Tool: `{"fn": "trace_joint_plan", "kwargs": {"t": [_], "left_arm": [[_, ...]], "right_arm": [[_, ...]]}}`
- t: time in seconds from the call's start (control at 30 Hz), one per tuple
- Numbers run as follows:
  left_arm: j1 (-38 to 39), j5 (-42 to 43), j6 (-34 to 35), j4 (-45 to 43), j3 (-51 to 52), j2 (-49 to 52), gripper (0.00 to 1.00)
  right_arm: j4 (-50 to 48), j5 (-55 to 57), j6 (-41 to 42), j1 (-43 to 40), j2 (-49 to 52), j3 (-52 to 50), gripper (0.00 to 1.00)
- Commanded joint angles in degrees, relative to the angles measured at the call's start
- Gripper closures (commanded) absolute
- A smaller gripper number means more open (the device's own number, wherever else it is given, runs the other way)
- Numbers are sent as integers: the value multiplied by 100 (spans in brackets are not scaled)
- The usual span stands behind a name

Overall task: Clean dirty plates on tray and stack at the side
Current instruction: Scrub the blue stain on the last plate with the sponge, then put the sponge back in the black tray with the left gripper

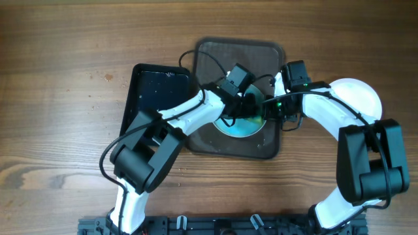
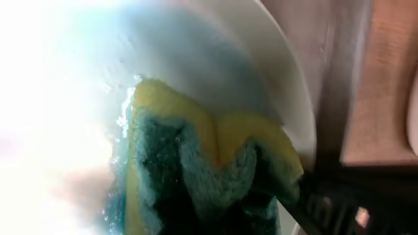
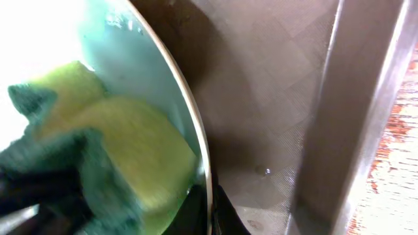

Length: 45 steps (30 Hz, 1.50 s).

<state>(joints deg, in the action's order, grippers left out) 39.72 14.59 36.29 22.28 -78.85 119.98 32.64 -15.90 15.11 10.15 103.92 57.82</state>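
Note:
Next, my left gripper sweeps across the plate toward the left in the overhead view. It then lets go of the sponge on the black tray (image 1: 153,98), since the black tray's bottom is empty.
A white plate (image 1: 245,126) wet with blue-tinted suds lies on the dark brown tray (image 1: 215,59). My left gripper (image 1: 240,103) is shut on a yellow and green sponge (image 2: 196,150), which presses on the plate's face (image 2: 215,59). My right gripper (image 3: 209,212) is shut on the plate's right rim (image 3: 186,124), one finger on each side of the edge. In the right wrist view the sponge (image 3: 117,140) sits on the soapy plate, left of that rim. A second white plate (image 1: 358,96) lies on the table right of the tray, partly under my right arm.
A glossy black tray (image 1: 159,98) lies just left of the brown tray, with my left arm crossing its near corner. Bare wooden table (image 1: 59,117) surrounds both trays. The brown tray's raised wall (image 3: 353,98) stands close to the right of my right gripper.

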Motion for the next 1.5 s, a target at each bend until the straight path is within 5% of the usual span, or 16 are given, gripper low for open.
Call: {"fn": "trace_joint_plan", "kwargs": {"t": [0.0, 0.27, 0.33, 0.43, 0.53, 0.8, 1.03, 1.2, 1.3, 1.47], "left_arm": [[-887, -2341, -297, 503, -72, 184, 96], [-949, -2592, -761, 1631, -330, 184, 96], [-894, -1749, -962, 2076, -337, 184, 96], [-750, 1019, -1978, 2299, -321, 184, 96], [-389, 1864, -2116, 2234, -286, 186, 96], [63, 1447, -1869, 2371, -286, 186, 96], [-393, -2752, -72, 3556, -286, 184, 96], [-459, -4063, 348, 4129, -289, 184, 96], [-459, -3560, 446, 4203, -299, 76, 96], [-514, -817, -577, 3611, -299, -1362, 96]], "right_arm": [[199, 107, -208, 146, 173, -131, 96], [216, 107, -205, 146, 173, -131, 96], [214, 107, -205, 146, 173, -131, 96], [197, 105, -157, 146, 173, -131, 96], [192, 107, -160, 146, 173, -131, 96], [212, 105, -162, 146, 173, -131, 96], [214, 105, -164, 146, 173, -131, 96], [210, 105, -162, 146, 173, -131, 96], [212, 107, -162, 146, 173, -131, 96], [214, 107, -162, 146, 173, -131, 96]]}}
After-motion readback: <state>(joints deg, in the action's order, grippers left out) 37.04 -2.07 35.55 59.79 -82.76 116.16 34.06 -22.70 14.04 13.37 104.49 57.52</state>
